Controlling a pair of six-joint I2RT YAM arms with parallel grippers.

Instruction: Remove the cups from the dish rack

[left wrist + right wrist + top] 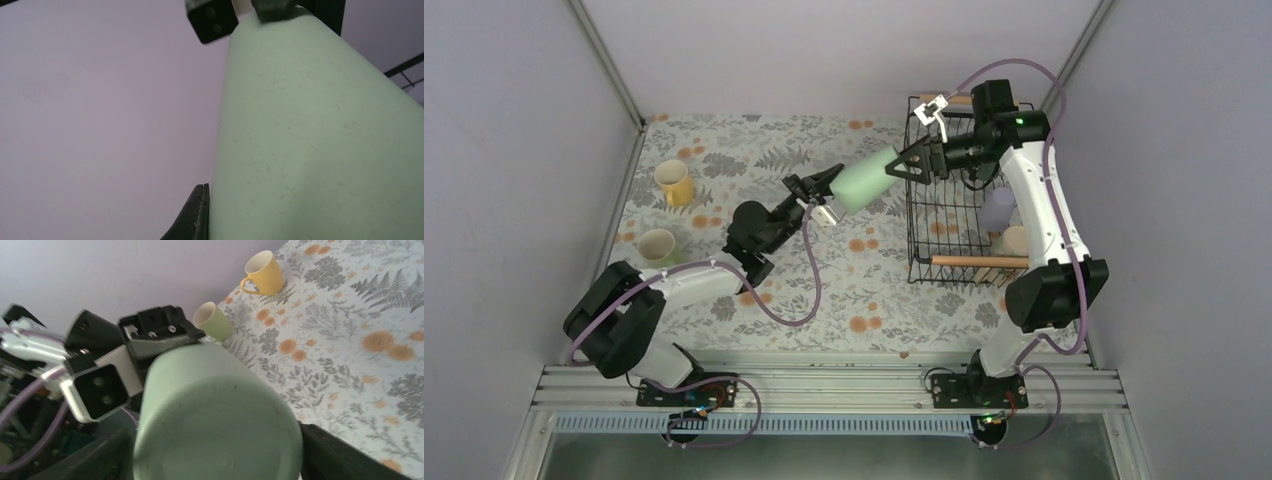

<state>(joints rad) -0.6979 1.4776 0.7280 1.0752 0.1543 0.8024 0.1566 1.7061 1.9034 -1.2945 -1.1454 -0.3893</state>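
Note:
The robot's left gripper will turn downward and lower toward the cloth beside the olive green cup to let go of the rim of the mint green cup (864,180), since that cup hangs sideways.
A mint green cup (864,180) hangs on its side in the air just left of the black wire dish rack (911,200). My left gripper (832,185) is shut on the cup's rim wall; one finger (199,217) lies flat against the outside of the mint green cup (310,140) and the other is hidden. My right gripper (904,162) stands open around the cup's base (215,415), its fingers (340,455) flanking it. A lavender cup (999,208) and a beige cup (1016,240) sit in the rack.
A yellow cup (674,182) and an olive green cup (657,246) stand upright at the left of the flowered table cloth (824,290); both show in the right wrist view, yellow (262,272) and olive (212,320). Grey walls close in the sides and back.

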